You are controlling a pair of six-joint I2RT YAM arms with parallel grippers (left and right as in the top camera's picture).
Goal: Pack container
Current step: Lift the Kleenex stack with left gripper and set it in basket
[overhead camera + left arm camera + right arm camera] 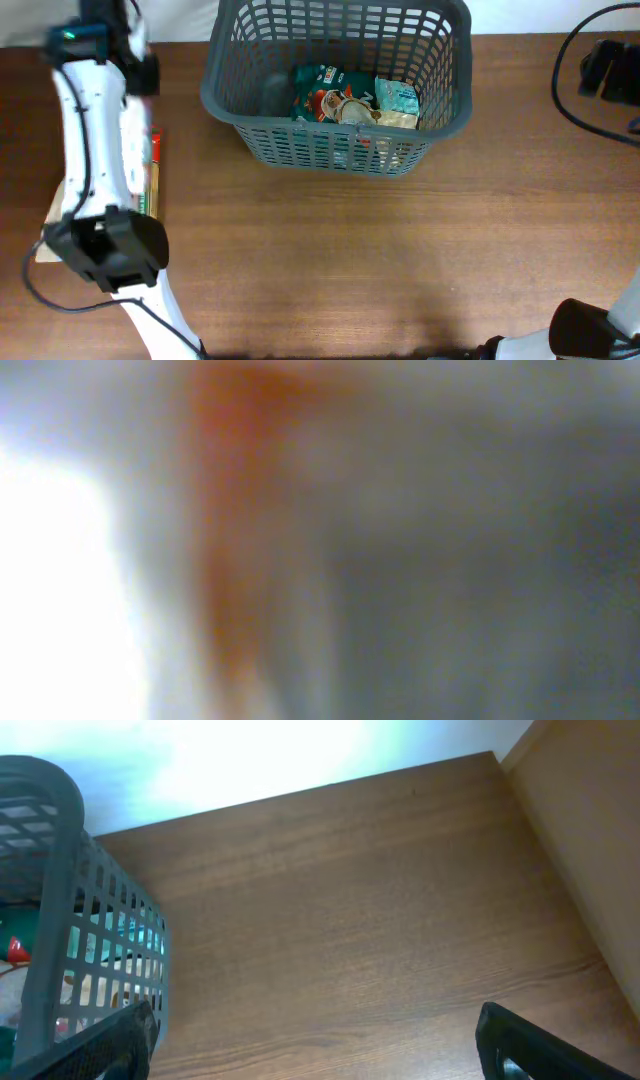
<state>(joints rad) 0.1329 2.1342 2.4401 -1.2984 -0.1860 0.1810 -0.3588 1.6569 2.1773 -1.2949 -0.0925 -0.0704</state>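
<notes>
The left gripper next needs to swing to the right in the overhead view and down over the basket's green packets, then release, as there is still room above them.
The dark grey lattice basket [225, 105] stands at the back middle of the table. It holds food packets [345, 100], green, red and white. Its rim and slotted side also show at the left of the right wrist view [60, 830]. My left arm reaches along the table's left side, its gripper end [140, 65] dark and beyond an orange-red pasta packet [153, 165]. The left wrist view is a blur of orange and grey, so the jaws cannot be read. My right gripper [315, 1045] is open and empty above bare wood, right of the basket.
The black cable and black jaws of my right gripper are at the back right. A crumpled clear plastic bag lies under the left arm at the table's left edge. The right arm's base [590, 330] is at the front right corner.
</notes>
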